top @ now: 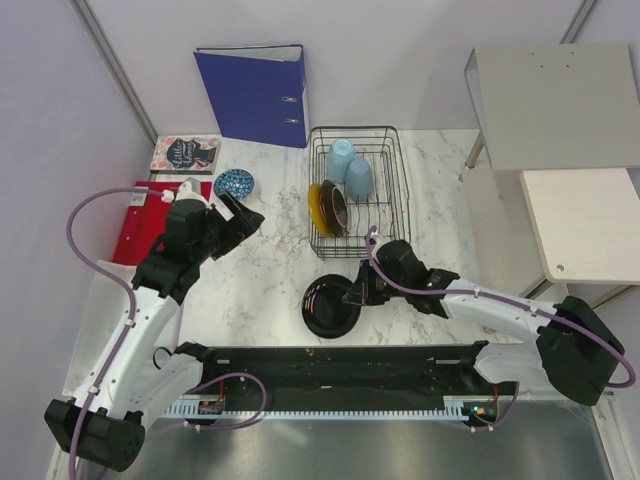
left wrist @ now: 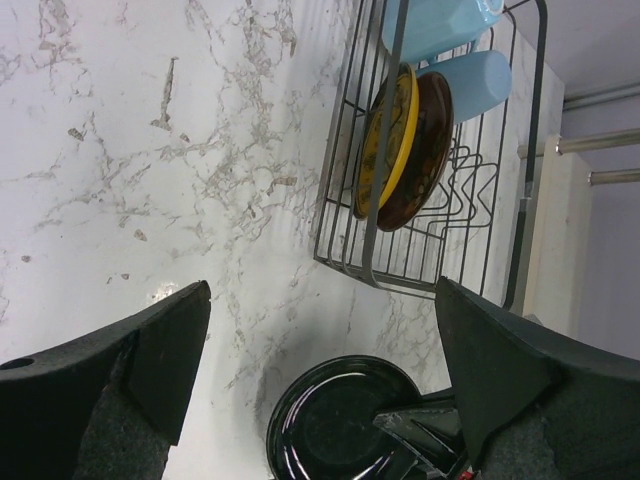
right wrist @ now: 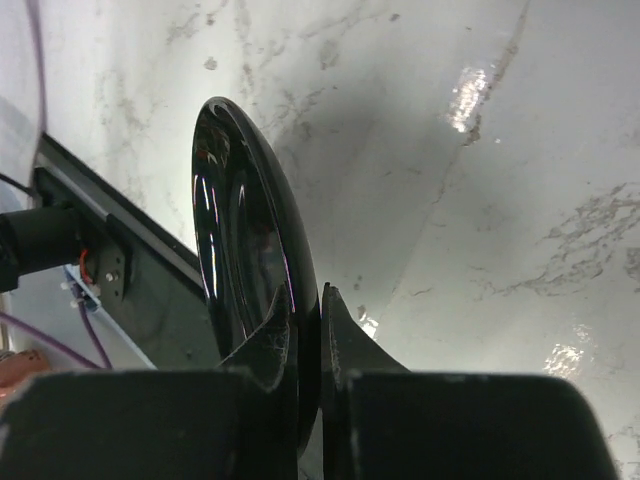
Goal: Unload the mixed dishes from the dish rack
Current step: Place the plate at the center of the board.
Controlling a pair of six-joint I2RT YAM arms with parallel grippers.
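Note:
The clear tabletop in front of the rack is just below, so next I need to lower the black plate (top: 330,305) in my right gripper onto it and let go of the plate's rim.
The black wire dish rack (top: 396,190) stands at the back centre and holds two pale blue cups (top: 341,157) (top: 359,178), a yellow plate (top: 316,205) and a dark brown plate (top: 336,208), both on edge. The left wrist view shows the rack (left wrist: 365,240), the yellow plate (left wrist: 400,130) and the brown plate (left wrist: 428,150). A small blue patterned bowl (top: 233,183) sits on the table left of the rack. My right gripper (top: 358,290) (right wrist: 308,300) is shut on the rim of a glossy black plate (top: 330,305) (right wrist: 240,220) (left wrist: 330,420), low over the table in front of the rack. My left gripper (top: 245,215) (left wrist: 322,290) is open and empty.
A blue ring binder (top: 255,92) stands behind the bowl. A book (top: 185,153) and a red flat item (top: 135,235) lie at the left. Grey shelves (top: 555,95) stand at the right. A black rail (top: 340,365) runs along the near edge.

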